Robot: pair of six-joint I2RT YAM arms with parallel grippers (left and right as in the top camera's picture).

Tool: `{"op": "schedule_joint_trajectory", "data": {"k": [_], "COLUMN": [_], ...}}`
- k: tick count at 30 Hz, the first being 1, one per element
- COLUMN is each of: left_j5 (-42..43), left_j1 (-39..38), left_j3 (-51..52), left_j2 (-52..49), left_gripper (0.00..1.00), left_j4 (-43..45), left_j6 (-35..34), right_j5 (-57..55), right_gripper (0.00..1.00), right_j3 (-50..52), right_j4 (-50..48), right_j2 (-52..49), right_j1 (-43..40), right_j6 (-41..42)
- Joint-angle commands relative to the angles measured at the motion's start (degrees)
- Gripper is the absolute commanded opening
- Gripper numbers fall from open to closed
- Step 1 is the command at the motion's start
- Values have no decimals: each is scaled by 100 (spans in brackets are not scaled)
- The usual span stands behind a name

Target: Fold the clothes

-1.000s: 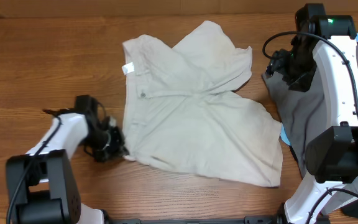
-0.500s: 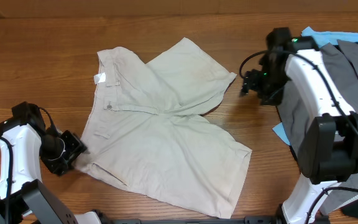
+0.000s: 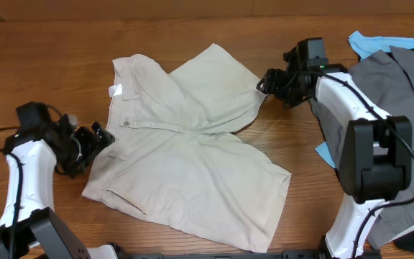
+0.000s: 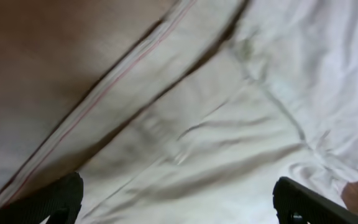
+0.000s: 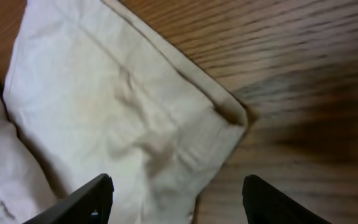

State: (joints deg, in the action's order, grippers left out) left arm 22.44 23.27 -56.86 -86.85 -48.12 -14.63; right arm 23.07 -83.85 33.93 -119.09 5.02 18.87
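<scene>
Next, my left gripper rises, shifts outward and lowers onto the fold of the front waistband edge, since that edge lies apart from the red-lined piece of cloth.
The beige shorts (image 3: 185, 165) lie spread flat mid-table, waistband and white tag (image 3: 115, 91) to the left, both legs pointing right. My left gripper (image 3: 98, 138) stands open at the waistband's left edge, holding nothing. In the left wrist view the shorts' cloth (image 4: 216, 124) fills the frame between the wide-apart fingers (image 4: 61, 199). My right gripper (image 3: 264, 81) hovers open at the upper leg's hem corner (image 5: 225, 115), its fingertips (image 5: 95, 199) either side of the cloth. The grey garment (image 3: 401, 86) and the light-blue one (image 3: 369, 43) lie at the right.
The right arm's base (image 3: 372, 165) stands at the near table edge, beside the grey garment pile at the right edge. A bit of blue cloth (image 3: 324, 152) pokes out beside it. Bare wooden table (image 3: 49, 57) surrounds the shorts.
The shorts were dragged left, then the left gripper let go of the waistband corner, opened wide and rose slightly. The right gripper moved left to the upper leg's hem corner.
</scene>
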Motion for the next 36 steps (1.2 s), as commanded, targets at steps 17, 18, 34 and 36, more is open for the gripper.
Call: {"op": "schedule_joint_trajectory", "data": {"k": [17, 18, 34, 36], "left_j5": [-201, 9, 1556, 1550], "left_j1": [-1469, -1469, -1554, -1663], "left_j3": [-105, -105, -105, -105], "left_j2": [-1086, -1231, -1790, -1871], "left_gripper": [90, 91, 83, 83], "left_j4": [2068, 2214, 4203, 4310], "left_j6": [87, 96, 208, 225], "right_j5": [-1034, -999, -1003, -887], "right_gripper": [24, 28, 44, 43], "right_j3": [-367, -367, -365, -365], "right_j4": [-70, 11, 2323, 2518], "right_j2": [52, 76, 723, 750], "right_j1": [-918, -918, -1001, -1001], "right_j6": [369, 367, 365, 345]}}
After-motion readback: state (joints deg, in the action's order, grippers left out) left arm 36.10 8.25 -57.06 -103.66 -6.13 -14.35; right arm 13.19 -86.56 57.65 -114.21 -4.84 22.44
